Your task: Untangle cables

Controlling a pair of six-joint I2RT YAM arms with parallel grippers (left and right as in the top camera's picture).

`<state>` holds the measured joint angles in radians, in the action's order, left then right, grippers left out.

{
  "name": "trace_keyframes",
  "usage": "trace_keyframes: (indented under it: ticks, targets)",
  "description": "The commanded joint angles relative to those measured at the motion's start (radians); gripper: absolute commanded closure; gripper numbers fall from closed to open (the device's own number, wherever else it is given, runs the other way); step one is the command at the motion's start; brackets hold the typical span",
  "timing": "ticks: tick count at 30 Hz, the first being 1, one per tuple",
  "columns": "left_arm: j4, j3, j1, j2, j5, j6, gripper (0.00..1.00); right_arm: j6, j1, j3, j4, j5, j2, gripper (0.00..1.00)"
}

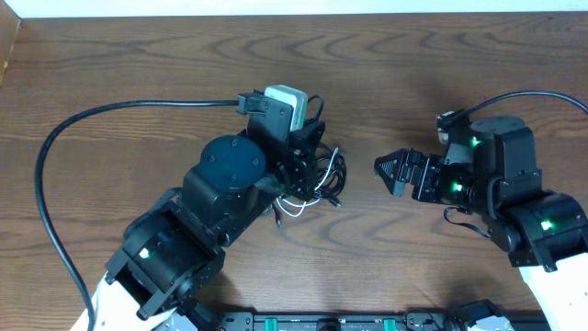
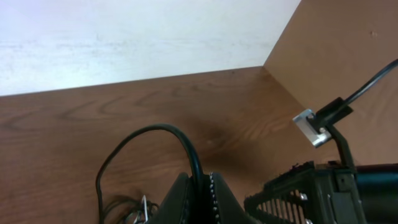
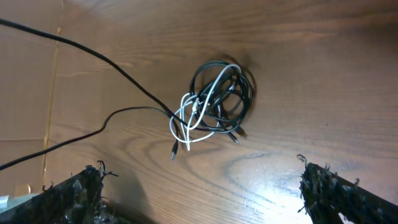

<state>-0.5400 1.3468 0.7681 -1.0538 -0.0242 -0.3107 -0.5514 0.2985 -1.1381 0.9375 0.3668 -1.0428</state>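
My left gripper holds one cable above the knot point(image 3: 217, 99). So my open right gripper moves down and to the left in the overhead view onto its loops next.
The cables point(image 1: 323, 179) lie in one knot on the wooden table, black loops with a white cord point(image 1: 299, 208) through them. In the right wrist view the knot point(image 3: 217, 99) lies ahead, and two thin black strands point(image 3: 93, 56) run out of it to the left. My left gripper point(image 1: 310, 138) is high above the knot's far side. Its jaws point(image 2: 202, 182) are shut on a black cable point(image 2: 158, 130) that arcs up from them and down to the knot point(image 2: 127, 208). My right gripper point(image 1: 386, 170) is open and empty to the right of the knot, fingers wide apart point(image 3: 202, 186).
A thick black arm cable point(image 1: 83, 119) loops across the left of the table. A white wall point(image 2: 124, 37) and a brown side panel point(image 2: 336, 56) bound the far edge. The right gripper also shows in the left wrist view point(image 2: 298, 193).
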Motion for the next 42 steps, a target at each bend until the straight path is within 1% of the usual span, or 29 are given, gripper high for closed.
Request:
trace_keyframes:
  ticks: [1,4,10,13,16,17,19,23,26,28,29,30,32,33,34,37,39,42]
  targets:
    - [-0.005,0.003,-0.004,0.011,0.014,-0.017,0.92,-0.032,0.029,0.006,0.012,-0.038,-0.038,0.01]
    - [-0.006,0.003,-0.004,0.011,0.014,-0.017,0.92,-0.059,0.061,0.044,-0.005,-0.061,-0.099,0.01]
    - [-0.025,0.003,-0.004,0.009,0.014,-0.047,0.92,-0.098,0.132,0.075,-0.099,-0.021,-0.288,0.01]
    - [-0.036,0.003,-0.004,0.01,0.014,-0.047,0.92,-0.134,0.164,0.075,-0.167,-0.002,-0.391,0.01]
    - [-0.046,0.003,-0.004,0.009,0.013,-0.047,0.92,-0.136,0.197,0.075,-0.268,0.071,-0.492,0.01]
    - [-0.047,0.003,-0.004,0.01,0.013,-0.047,0.92,-0.136,0.207,0.075,-0.297,0.089,-0.521,0.02]
    - [-0.047,0.003,-0.004,0.01,0.014,-0.047,0.92,-0.142,0.226,0.075,-0.344,0.087,-0.576,0.1]
    - [-0.047,0.003,-0.004,0.01,0.014,-0.047,0.92,-0.211,0.247,0.075,-0.409,0.059,-0.681,0.16]
    - [-0.047,0.003,-0.004,0.01,0.014,-0.047,0.92,-0.211,0.249,0.075,-0.454,0.05,-0.739,0.32]
    - [-0.048,0.003,-0.004,0.01,0.014,-0.047,0.92,-0.21,0.246,0.075,-0.475,0.039,-0.766,0.47]
    - [-0.048,0.003,-0.004,0.011,0.014,-0.047,0.92,-0.21,0.245,0.075,-0.478,0.029,-0.775,0.58]
    - [-0.048,0.003,-0.004,0.012,0.014,-0.047,0.92,-0.21,0.243,0.075,-0.478,0.005,-0.781,0.65]
    - [-0.05,0.003,-0.004,0.015,0.014,-0.047,0.93,-0.185,0.238,0.075,-0.475,-0.05,-0.784,0.86]
    - [-0.05,0.003,-0.004,0.017,0.013,-0.047,0.92,-0.169,0.235,0.074,-0.473,-0.075,-0.784,0.94]
    - [-0.05,0.003,-0.004,0.02,0.013,-0.046,0.92,-0.156,0.231,0.074,-0.468,-0.094,-0.782,0.99]
    - [-0.055,0.003,-0.004,0.043,-0.017,-0.046,0.92,-0.147,0.2,0.066,-0.416,-0.138,-0.777,0.99]
    - [-0.072,0.003,-0.004,0.071,-0.107,-0.047,0.93,-0.138,0.162,0.053,-0.363,-0.153,-0.766,0.99]
    - [-0.125,0.003,-0.004,0.119,-0.293,-0.063,0.92,-0.077,0.096,0.024,-0.293,-0.152,-0.732,0.99]
